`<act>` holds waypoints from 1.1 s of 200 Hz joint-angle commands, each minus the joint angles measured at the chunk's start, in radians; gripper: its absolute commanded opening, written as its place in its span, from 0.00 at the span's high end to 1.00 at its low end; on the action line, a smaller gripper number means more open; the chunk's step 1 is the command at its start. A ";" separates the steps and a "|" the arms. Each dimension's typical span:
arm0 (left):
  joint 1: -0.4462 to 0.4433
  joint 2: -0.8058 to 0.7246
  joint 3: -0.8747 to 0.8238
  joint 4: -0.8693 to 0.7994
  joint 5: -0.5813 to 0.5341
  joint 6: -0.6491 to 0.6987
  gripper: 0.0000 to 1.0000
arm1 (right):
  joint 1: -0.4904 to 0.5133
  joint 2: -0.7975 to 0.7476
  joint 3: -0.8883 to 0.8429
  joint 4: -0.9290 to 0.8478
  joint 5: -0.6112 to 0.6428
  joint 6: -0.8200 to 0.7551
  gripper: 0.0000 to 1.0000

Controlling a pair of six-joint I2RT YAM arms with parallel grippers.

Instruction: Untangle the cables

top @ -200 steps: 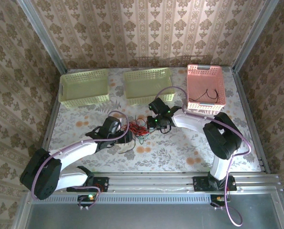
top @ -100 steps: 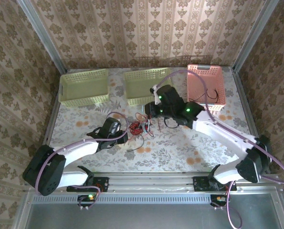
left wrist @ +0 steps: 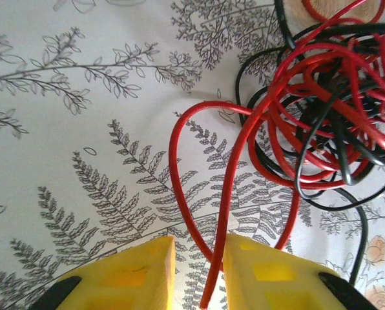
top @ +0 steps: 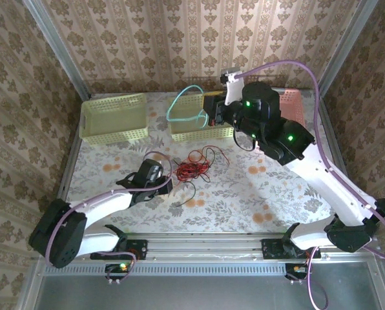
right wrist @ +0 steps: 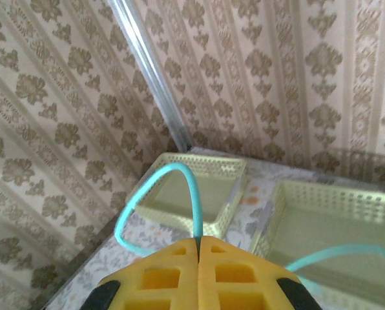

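Observation:
My right gripper lowers the teal cable (top: 168,111) into the middle basket (top: 202,119) next and releases it, as it already hangs free of the red and black tangle.
A tangle of red and black cables (top: 194,164) lies on the floral table in front of the middle basket; in the left wrist view the cables (left wrist: 328,123) fill the upper right. My left gripper (top: 168,186) is low at the tangle's left edge. Its jaws (left wrist: 199,242) stand a narrow way apart with a red cable loop (left wrist: 179,187) running between them, against the right finger, a gap showing on the left. My right gripper (top: 210,111) is raised above the tangle, shut on the teal cable (top: 168,111), whose loop (right wrist: 166,169) arches out from the fingertips (right wrist: 199,240).
Two pale yellow-green baskets (top: 115,134) (top: 179,134) and a pink basket (top: 297,106) line the back of the table. Patterned walls close in at the back and both sides. A loose black strand (top: 187,194) trails toward the front edge.
My right arm has risen almost straight up, lifting the teal cable out of the tangle. The left jaws have narrowed around the red cable.

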 commanded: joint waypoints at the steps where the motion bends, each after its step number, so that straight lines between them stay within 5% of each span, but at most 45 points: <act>1: 0.014 -0.082 0.006 -0.072 -0.039 -0.007 0.71 | -0.031 0.075 0.047 0.012 0.055 -0.047 1.00; 42: 0.026 -0.282 -0.007 -0.190 -0.098 -0.024 0.58 | -0.145 0.229 0.110 0.014 -0.019 -0.012 1.00; 72: 0.031 -0.425 -0.008 -0.266 -0.118 -0.018 0.19 | -0.203 0.332 0.166 0.060 -0.077 -0.001 1.00; 93: 0.032 -0.491 -0.004 -0.321 -0.138 -0.025 0.01 | -0.234 0.431 0.238 0.053 -0.104 -0.005 1.00; 220: 0.044 -0.492 0.018 -0.331 -0.117 -0.025 0.02 | -0.350 0.843 0.311 -0.023 -0.220 0.031 0.99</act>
